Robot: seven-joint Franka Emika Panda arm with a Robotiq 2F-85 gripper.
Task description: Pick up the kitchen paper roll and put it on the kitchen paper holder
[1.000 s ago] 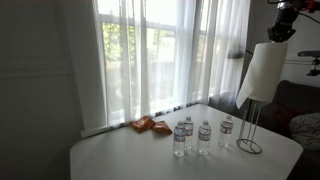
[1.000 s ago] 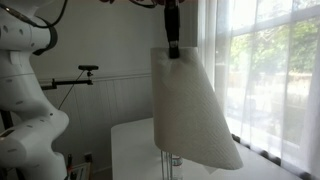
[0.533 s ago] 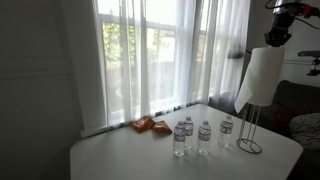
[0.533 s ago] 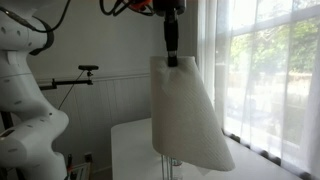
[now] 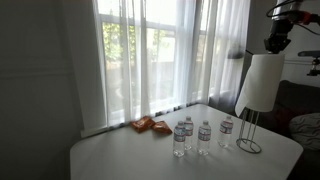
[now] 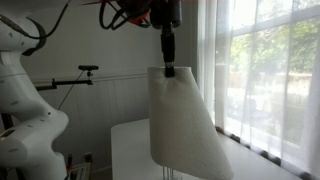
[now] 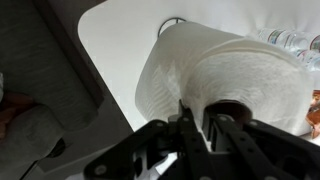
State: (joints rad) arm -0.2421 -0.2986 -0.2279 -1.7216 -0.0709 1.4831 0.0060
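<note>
My gripper lowers the roll onto the kitchen paper holder (image 5: 249, 143) (image 7: 171, 24) next, then releases the roll's rim. The roll still hangs above the ring base.
The kitchen paper roll (image 5: 260, 82) is a large white cylinder hanging from my gripper (image 5: 275, 47) above the table's far right end. It fills an exterior view (image 6: 180, 125) and the wrist view (image 7: 230, 85). My gripper (image 7: 195, 125) is shut on the roll's top rim, one finger inside the core hole. The kitchen paper holder (image 5: 250, 140), a thin metal wire stand with a ring base, stands right below the roll. Part of its ring shows in the wrist view (image 7: 170, 22).
Several small clear water bottles (image 5: 203, 135) stand in a row on the white table (image 5: 120, 160), left of the holder. An orange packet (image 5: 148, 125) lies near the window curtain. My own white robot arm (image 6: 25, 90) stands at the side.
The roll has come down toward the holder and hangs more upright now. The gripper has kept its hold on it.
</note>
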